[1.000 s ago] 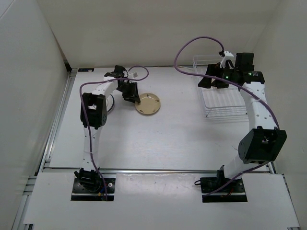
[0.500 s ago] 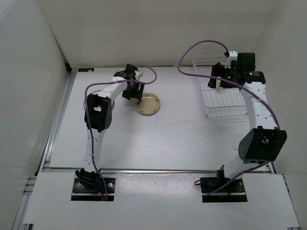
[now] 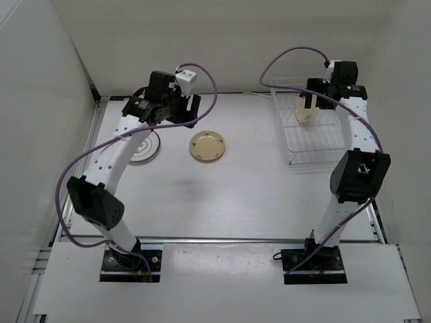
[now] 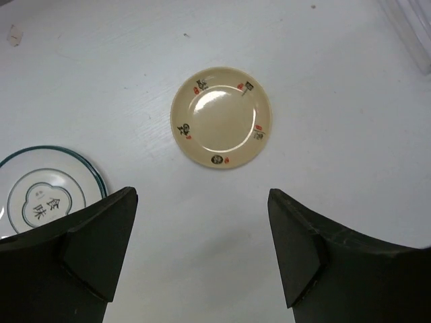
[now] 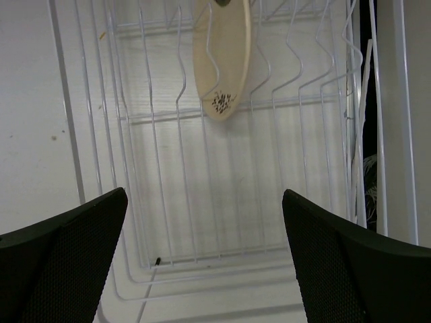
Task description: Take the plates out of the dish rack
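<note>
My open fingers don't reach as far as the plate yet. My right gripper will go down and reach outward next, to the cream plate's near rim [image 3: 305, 120] [image 5: 221, 110] by the dark motif.
A tan plate [image 3: 207, 145] with small rim motifs lies flat on the table; it also shows in the left wrist view [image 4: 221, 116]. A pale grey plate [image 3: 143, 149] with a dark rim lies left of it, and its centre motif shows in the left wrist view [image 4: 47, 200]. My left gripper [image 3: 182, 113] hangs open and empty high above and behind both plates [image 4: 202, 259]. A cream plate [image 3: 304, 108] stands on edge in the white wire dish rack [image 3: 316, 151], also seen by the right wrist [image 5: 221, 54]. My right gripper [image 3: 311, 99] is open and empty above the rack [image 5: 205, 259].
White walls enclose the table on the left, back and right. The rack [image 5: 161, 202] sits at the back right near the right wall. Purple cables loop above both arms. A metal rail [image 3: 77, 175] runs along the table's left edge.
My left arm has lifted up and back away from the tan plate, uncovering the grey plate. My right gripper has shifted toward the back of the rack, over the standing plate.
</note>
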You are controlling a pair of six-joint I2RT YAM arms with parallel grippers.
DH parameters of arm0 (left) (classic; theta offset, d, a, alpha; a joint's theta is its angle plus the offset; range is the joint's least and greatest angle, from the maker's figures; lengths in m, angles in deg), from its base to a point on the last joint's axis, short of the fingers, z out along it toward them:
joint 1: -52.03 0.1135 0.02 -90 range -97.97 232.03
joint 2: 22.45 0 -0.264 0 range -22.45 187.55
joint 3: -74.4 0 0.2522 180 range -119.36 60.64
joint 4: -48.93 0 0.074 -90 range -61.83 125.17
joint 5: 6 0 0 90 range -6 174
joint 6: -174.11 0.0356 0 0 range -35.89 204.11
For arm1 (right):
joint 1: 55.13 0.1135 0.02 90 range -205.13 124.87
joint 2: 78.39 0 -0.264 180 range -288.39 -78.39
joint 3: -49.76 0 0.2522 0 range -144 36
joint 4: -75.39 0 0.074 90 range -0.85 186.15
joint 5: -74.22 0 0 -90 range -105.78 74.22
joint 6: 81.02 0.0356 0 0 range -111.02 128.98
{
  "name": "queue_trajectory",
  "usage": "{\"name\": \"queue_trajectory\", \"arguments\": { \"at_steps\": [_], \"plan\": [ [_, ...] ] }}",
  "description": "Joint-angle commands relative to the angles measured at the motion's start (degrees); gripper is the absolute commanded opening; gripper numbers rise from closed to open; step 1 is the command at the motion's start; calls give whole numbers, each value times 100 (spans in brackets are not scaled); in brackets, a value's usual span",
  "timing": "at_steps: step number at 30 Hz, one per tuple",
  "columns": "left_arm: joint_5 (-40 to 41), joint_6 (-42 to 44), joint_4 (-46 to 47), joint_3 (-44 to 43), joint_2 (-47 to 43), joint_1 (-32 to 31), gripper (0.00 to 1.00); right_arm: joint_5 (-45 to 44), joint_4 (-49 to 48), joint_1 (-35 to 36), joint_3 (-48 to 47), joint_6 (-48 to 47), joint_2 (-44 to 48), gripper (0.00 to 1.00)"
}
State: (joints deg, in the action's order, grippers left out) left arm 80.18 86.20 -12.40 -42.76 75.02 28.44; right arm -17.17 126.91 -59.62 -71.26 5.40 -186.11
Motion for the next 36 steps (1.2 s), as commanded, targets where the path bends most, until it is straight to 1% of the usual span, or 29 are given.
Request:
{"name": "queue_trajectory", "arguments": {
  "at_steps": [1,2,5,6,7,9,13,14,16,20,22,23,25,26,29,30,32,36],
  "plan": [
    [-444,240,-323,504,-386,30,89,-46,-295,1,-602,-82,-275,99],
    [-654,379,-471,670,-474,30,91,-46,-295,1,-699,-82,-458,99],
    [-1155,564,-691,873,-738,30,92,-46,-295,1,-989,-135,-767,99],
    [-1557,687,-779,978,-738,30,92,-107,-295,1,-990,-187,-846,99],
    [-1735,688,-850,1049,-825,30,92,-107,-348,1,-1129,-188,-986,99],
    [-2130,740,-947,1215,-897,30,95,-117,-348,-51,-1183,-188,-1127,98],
    [-2203,740,-1008,1462,-1011,30,97,-63,-401,-104,-1534,-188,-1566,92],
    [-2203,740,-1008,1462,-1011,30,97,-63,-401,-105,-1682,-188,-1646,92],
    [-2150,740,-1008,1602,-1064,30,97,-11,-453,-105,-1806,-188,-1857,87],
    [-2150,793,-1061,1665,-1116,30,97,-11,-454,-157,-2079,-188,-2156,83],
    [-2150,793,-1061,1726,-1116,30,97,-11,-506,-157,-2158,-188,-2261,78],
    [-2150,793,-1061,1726,-1116,30,97,-11,-506,-157,-2158,-188,-2349,74],
    [-2150,793,-1061,1726,-1064,30,97,-11,-568,-157,-2211,-188,-2428,71],
    [-2272,793,-1061,1674,-1064,30,97,-11,-568,-157,-2281,-188,-2507,70],
    [-2422,793,-1114,1568,-958,30,97,-11,-621,-210,-2386,-188,-2657,62],
    [-2422,793,-1114,1568,-906,30,97,-11,-621,-210,-2387,-240,-2727,56],
    [-2422,793,-1114,1568,-853,30,97,-11,-621,-263,-2449,-240,-2789,52],
    [-2422,793,-1114,1568,-853,30,97,-11,-673,-263,-2624,-293,-2982,37]
  ]
}}
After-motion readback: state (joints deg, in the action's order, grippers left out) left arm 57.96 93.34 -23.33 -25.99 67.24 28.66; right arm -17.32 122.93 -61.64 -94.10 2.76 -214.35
